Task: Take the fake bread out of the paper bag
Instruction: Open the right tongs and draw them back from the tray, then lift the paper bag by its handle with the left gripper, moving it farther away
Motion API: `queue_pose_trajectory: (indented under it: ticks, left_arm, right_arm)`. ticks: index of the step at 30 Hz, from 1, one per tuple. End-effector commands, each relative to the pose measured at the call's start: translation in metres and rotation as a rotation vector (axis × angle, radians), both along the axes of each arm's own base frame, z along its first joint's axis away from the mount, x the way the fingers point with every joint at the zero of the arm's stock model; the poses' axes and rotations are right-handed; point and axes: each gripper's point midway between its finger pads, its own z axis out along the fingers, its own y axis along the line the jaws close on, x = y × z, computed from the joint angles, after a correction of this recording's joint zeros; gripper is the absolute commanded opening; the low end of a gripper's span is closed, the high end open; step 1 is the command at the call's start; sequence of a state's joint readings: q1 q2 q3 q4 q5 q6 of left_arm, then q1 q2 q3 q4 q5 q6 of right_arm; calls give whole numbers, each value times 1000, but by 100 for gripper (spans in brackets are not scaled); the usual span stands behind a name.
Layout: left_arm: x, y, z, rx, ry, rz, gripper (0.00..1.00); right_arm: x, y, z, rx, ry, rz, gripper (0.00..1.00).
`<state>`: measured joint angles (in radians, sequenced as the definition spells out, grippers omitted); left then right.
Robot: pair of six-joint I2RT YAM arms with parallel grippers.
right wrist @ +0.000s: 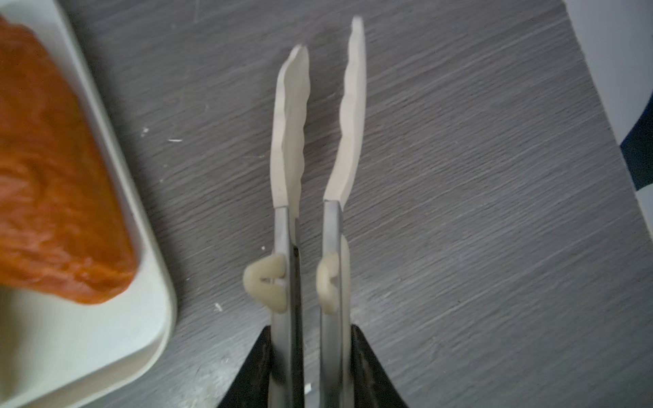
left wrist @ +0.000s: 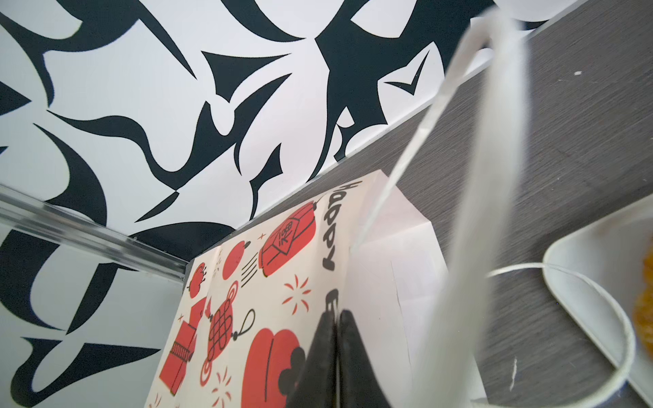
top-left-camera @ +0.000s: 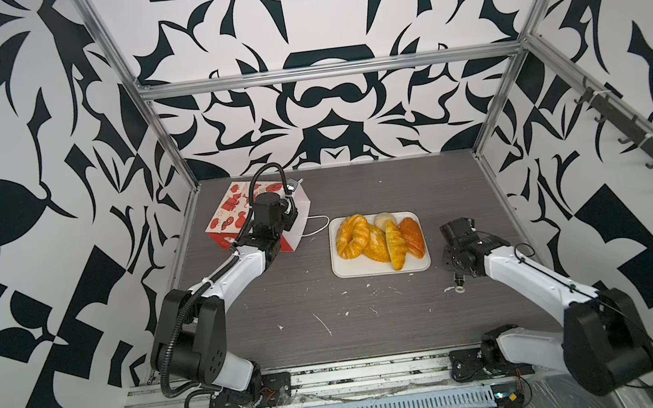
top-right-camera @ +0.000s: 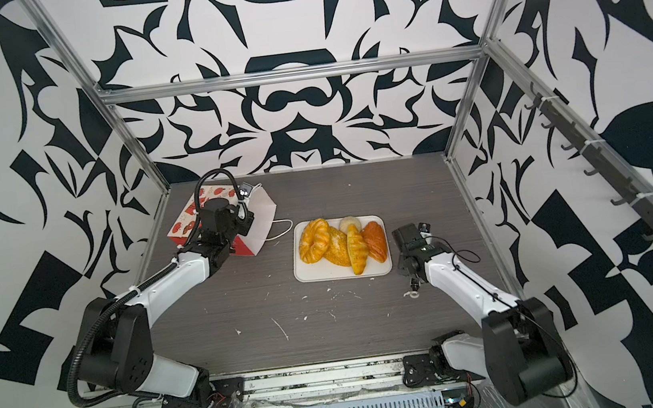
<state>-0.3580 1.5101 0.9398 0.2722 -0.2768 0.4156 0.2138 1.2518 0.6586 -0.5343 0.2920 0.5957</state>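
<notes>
My left gripper lifts next, turns level to tip the bag upright, and releases the bag's rim. The bag's printed body (top-left-camera: 232, 210) (left wrist: 265, 292) lies sideways below the gripper.
The paper bag (top-left-camera: 230, 216), red and white with cartoon prints, lies at the far left with its white mouth (top-right-camera: 266, 220) turned toward the tray. My left gripper (left wrist: 338, 318) is shut on the bag's rim (left wrist: 353, 268). The fake bread lies on the white tray (top-left-camera: 382, 270): twisted ring (top-left-camera: 351, 235), flaky piece (top-left-camera: 375, 245), croissant (top-left-camera: 395, 245), orange-brown loaf (top-left-camera: 413, 237), pale bun (top-left-camera: 384, 220). My right gripper (right wrist: 311, 328) is shut on metal tongs (right wrist: 286, 229) right of the tray. Their cream tips (right wrist: 293, 106) stand slightly apart with nothing between them.
A white cord handle (top-left-camera: 316, 225) trails on the table between bag and tray; another loops close before the left wrist camera (left wrist: 477, 176). The tongs' ring end (top-left-camera: 459, 289) sticks out behind the right wrist. Frame posts and patterned walls close in the table's sides and back.
</notes>
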Motion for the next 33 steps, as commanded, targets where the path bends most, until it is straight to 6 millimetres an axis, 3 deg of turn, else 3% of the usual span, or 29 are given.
queue_pose_trajectory:
  ticks: [1,5,8,16,20,29,33]
  left_arm:
    - [0,5,13,-24,-41,17,8]
    - [-1,6,13,-23,-40,20,8]
    - [-1,7,15,-24,-45,21,8]
    - [2,6,26,-35,-52,22,8]
    - [4,4,45,-63,-75,23,9]
    - [13,-10,108,-211,-140,0,9]
    - [17,-17,134,-300,-160,-11,9]
  right_arm:
    - [20,5,-1,57,-38,0,37]
    - [19,3,-16,82,9,-25,40]
    - [17,8,-21,119,29,-22,49]
    - [16,7,-13,128,21,-38,63]
    - [13,4,-4,120,-8,-56,71]
    - [12,-5,22,87,-108,-68,71]
    - [13,-4,24,95,-121,-61,71]
